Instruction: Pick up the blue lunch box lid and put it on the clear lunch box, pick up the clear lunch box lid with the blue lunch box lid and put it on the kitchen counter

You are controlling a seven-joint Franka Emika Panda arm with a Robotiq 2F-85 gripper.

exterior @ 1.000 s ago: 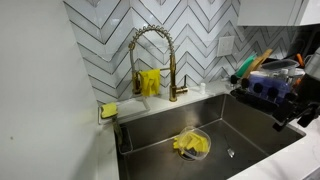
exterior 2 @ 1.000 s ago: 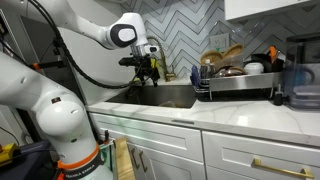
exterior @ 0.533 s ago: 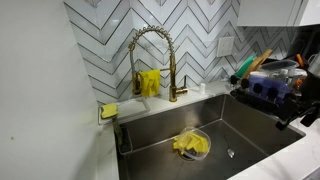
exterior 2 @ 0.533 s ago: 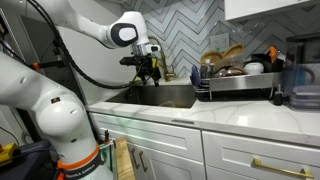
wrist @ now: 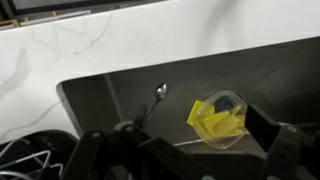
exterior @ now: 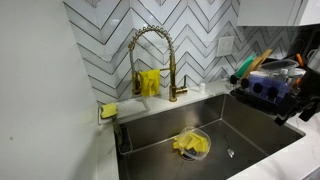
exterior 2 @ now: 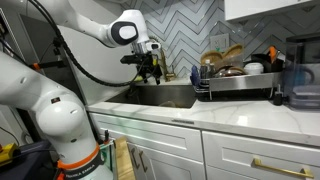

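My gripper rises and moves outward over the dish rack next, since dark blue shows at the dish rack's sink end. Then it lowers to the lid's near edge.
A clear lunch box [wrist: 222,119] lies in the steel sink with a yellow cloth inside it. It also shows in an exterior view [exterior: 191,144]. My gripper [wrist: 185,160] is open and empty. It hangs well above the sink, with its fingers either side of the box in the wrist view. In the exterior views the gripper is at the right edge [exterior: 296,104] of one and left of centre in the other, over the sink [exterior 2: 148,68]. I cannot make out the blue lunch box lid. The white kitchen counter [wrist: 120,45] borders the sink and shows in front of it in an exterior view [exterior 2: 200,118].
A spoon [wrist: 160,92] lies on the sink floor beside the box. A gold faucet [exterior: 150,50] stands behind the sink. A full dish rack [exterior 2: 238,82] sits beside the sink, with dark blue items [exterior: 264,88] near my gripper. A yellow sponge [exterior: 108,110] sits at the sink corner.
My gripper has shifted slightly upward at the right edge of an exterior view. Nothing else has moved.
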